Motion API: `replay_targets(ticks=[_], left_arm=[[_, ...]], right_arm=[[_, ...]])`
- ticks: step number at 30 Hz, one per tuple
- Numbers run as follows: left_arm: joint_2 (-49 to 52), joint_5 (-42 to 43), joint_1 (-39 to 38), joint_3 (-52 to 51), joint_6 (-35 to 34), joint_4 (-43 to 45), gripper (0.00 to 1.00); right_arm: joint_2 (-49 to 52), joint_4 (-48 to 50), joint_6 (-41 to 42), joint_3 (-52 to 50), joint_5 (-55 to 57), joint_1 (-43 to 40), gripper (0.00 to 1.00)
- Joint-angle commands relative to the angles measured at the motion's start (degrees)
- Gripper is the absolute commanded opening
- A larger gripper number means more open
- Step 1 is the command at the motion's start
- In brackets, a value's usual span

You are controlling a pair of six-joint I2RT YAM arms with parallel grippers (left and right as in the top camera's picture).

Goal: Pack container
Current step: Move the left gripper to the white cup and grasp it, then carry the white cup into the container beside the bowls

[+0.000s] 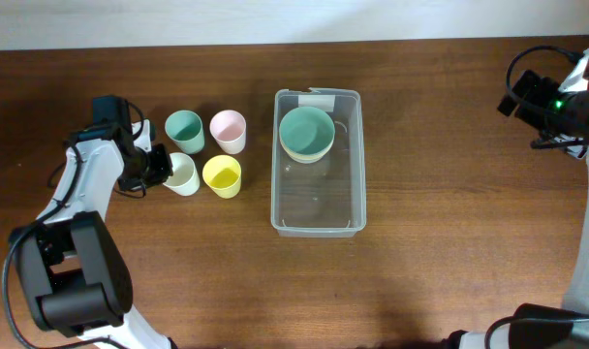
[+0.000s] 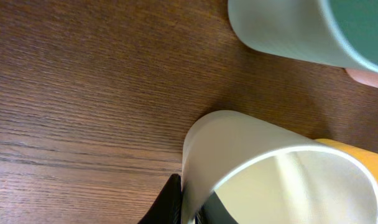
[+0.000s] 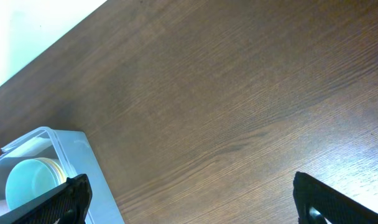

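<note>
The container's bottom beside the bowls is bare, so next my left gripper should lift over the container point(image 1: 319, 206) and lower to release the cream cup there.
The clear container point(image 1: 319, 206) stands at the table's middle, with stacked pastel bowls, teal on top point(image 1: 306, 133), in its far end. It also shows in the right wrist view point(image 3: 83, 163). Left of it stand a green cup point(image 1: 184, 129), a pink cup point(image 1: 228, 129), a cream cup point(image 1: 182, 174) and a yellow cup point(image 1: 222, 175). My left gripper point(image 1: 162, 167) is shut on the cream cup's rim point(image 2: 239, 149), one finger inside and one outside point(image 2: 189, 208). My right gripper point(image 1: 519, 94) is open and empty point(image 3: 189, 202) over bare table, far right of the container.
The green cup point(image 2: 295, 31) and yellow cup point(image 2: 357, 152) stand close beside the held cream cup. The near half of the container holds nothing. The table's far edge meets a white wall point(image 3: 27, 31).
</note>
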Motion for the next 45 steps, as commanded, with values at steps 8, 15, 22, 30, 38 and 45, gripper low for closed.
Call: replay_targets(ticks=[8,15,22,30,38,45], left_arm=[[-0.63,2.47,0.52,4.22,0.63,-3.02,0.01],[-11.34,4.90,-3.93,20.85,1.60,-16.46,0.01],[-14.16,4.31,-22.29,25.49,3.52,-18.69,0.01],[-0.59,-4.66,-41.05,25.49,4.61,-15.63,0.01],[14.67,-5.95,-45.81,25.49,5.86,-5.79,0.01],[17.59,-8.61,-45.81,25.81,5.86,-0.28,0.01]], right_arm=[[0.09,0.00,-0.15,0.07,0.48,-0.15,0.99],[0.09,-0.02,-0.15,0.07,0.48,-0.15,0.99],[0.09,-0.02,-0.15,0.07,0.48,-0.15,0.99],[0.09,0.00,-0.15,0.07,0.48,-0.15,0.99],[0.09,-0.02,-0.15,0.07,0.48,-0.15,0.99],[0.09,0.00,-0.15,0.07,0.48,-0.15,0.99]])
